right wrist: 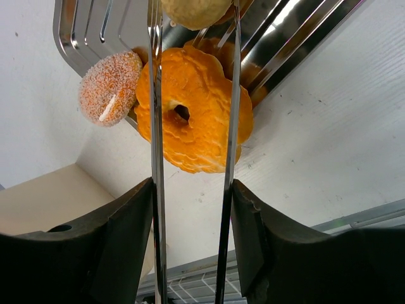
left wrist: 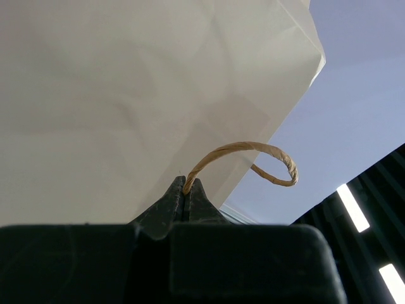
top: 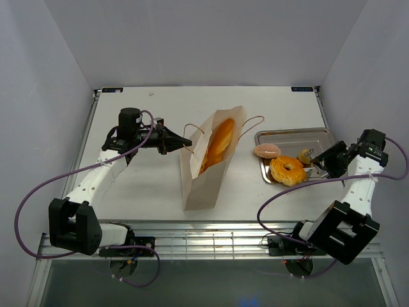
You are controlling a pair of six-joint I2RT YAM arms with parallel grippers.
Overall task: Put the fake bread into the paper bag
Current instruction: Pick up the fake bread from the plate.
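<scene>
The pale bun (top: 305, 155) (right wrist: 195, 11) is already between the spread ends of the tongs, so my right gripper will move gently down a little toward it and close on the metal tongs.
The tan paper bag (top: 203, 176) stands at the table's middle with a long baguette (top: 220, 142) sticking out of its open top. My left gripper (top: 181, 142) is shut on the bag's near cord handle (left wrist: 253, 149); the left wrist view shows its tips (left wrist: 185, 187) pinching the cord between them. My right gripper (top: 323, 163) is half open around long metal tongs (right wrist: 155, 126). A ring-shaped bun (right wrist: 190, 120) lies at the tray's front edge (top: 287, 170). A pinkish round bun (top: 267, 151) lies beside it (right wrist: 109, 88). A pale bun (right wrist: 193, 9) sits at the tong tips.
The shallow silver tray (top: 294, 137) lies right of the bag, its ridged floor (right wrist: 95, 31) showing in the right wrist view. The bag's far handle (top: 254, 121) loops toward the tray. Grey walls enclose the table on three sides.
</scene>
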